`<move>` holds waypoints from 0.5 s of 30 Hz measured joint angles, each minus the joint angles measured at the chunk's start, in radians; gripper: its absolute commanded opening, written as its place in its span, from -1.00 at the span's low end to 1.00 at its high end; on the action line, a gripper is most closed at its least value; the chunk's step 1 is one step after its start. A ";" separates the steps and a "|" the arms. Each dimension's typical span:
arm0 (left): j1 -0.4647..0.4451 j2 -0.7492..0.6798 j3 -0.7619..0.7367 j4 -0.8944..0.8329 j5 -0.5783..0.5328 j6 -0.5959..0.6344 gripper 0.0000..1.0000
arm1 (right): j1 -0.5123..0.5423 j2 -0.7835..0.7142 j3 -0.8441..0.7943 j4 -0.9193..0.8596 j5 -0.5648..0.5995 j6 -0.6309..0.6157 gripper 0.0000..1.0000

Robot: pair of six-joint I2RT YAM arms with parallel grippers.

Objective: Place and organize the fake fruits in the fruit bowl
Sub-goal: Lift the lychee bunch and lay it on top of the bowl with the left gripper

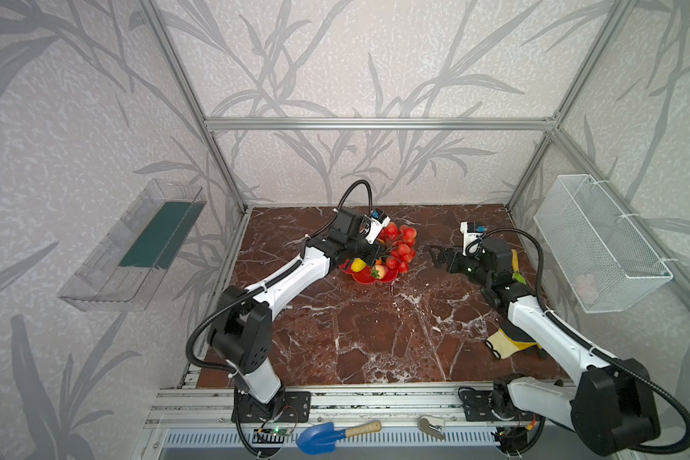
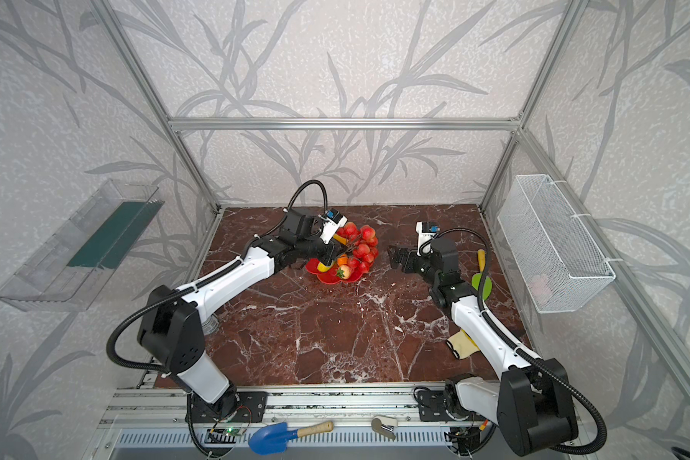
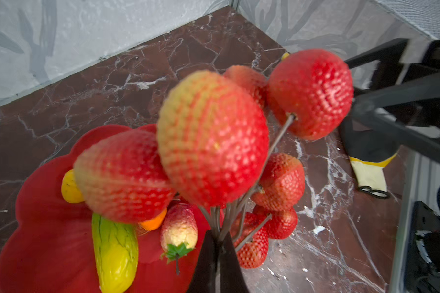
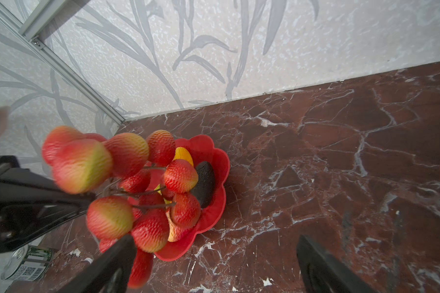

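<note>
Next, my left gripper will lower toward the bowl's middle [image 1: 371,263] [image 3: 150,246] below it and release the brown stems there, because the berries still overhang the bowl's rim.
The red flower-shaped fruit bowl [image 1: 365,277] [image 2: 327,276] [image 3: 43,203] [image 4: 217,162] sits at the back middle of the marble floor. In it lie a green-yellow oblong [image 3: 114,253], a yellow-orange oblong [image 4: 183,153], a dark avocado [image 4: 205,182], a small orange ball [image 3: 153,223] and a red-cream strawberry [image 1: 381,271] [image 3: 179,228]. My left gripper [image 1: 379,253] [image 3: 217,243] is shut on the brown stems of the bunch of red berries [image 1: 401,245] [image 2: 361,247] [image 3: 211,137] [image 4: 127,152], which spreads over the bowl's right rim. My right gripper [image 1: 435,257] [image 4: 215,243] stands open just right of the bunch, holding nothing.
A yellow-black glove [image 1: 506,342] [image 3: 368,172] lies under the right arm. A green trowel with yellow handle [image 2: 481,275] lies behind that arm. On the right wall hangs a white wire basket [image 1: 598,243], on the left wall a clear bin [image 1: 136,247]. A can [image 4: 28,263] stands near the left arm.
</note>
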 measured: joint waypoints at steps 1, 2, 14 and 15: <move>0.016 0.027 0.006 0.005 0.010 0.000 -1.00 | -0.004 -0.010 -0.002 -0.007 0.006 -0.003 0.98; 0.030 0.049 0.010 0.007 0.017 0.001 -1.00 | -0.006 -0.016 -0.004 -0.012 0.007 -0.006 0.98; 0.084 0.185 0.010 -0.002 0.034 0.043 0.98 | -0.017 -0.014 -0.005 -0.029 0.030 -0.021 0.98; 0.084 0.182 0.010 0.003 0.034 0.042 0.98 | -0.017 -0.010 -0.005 -0.029 0.032 -0.022 0.98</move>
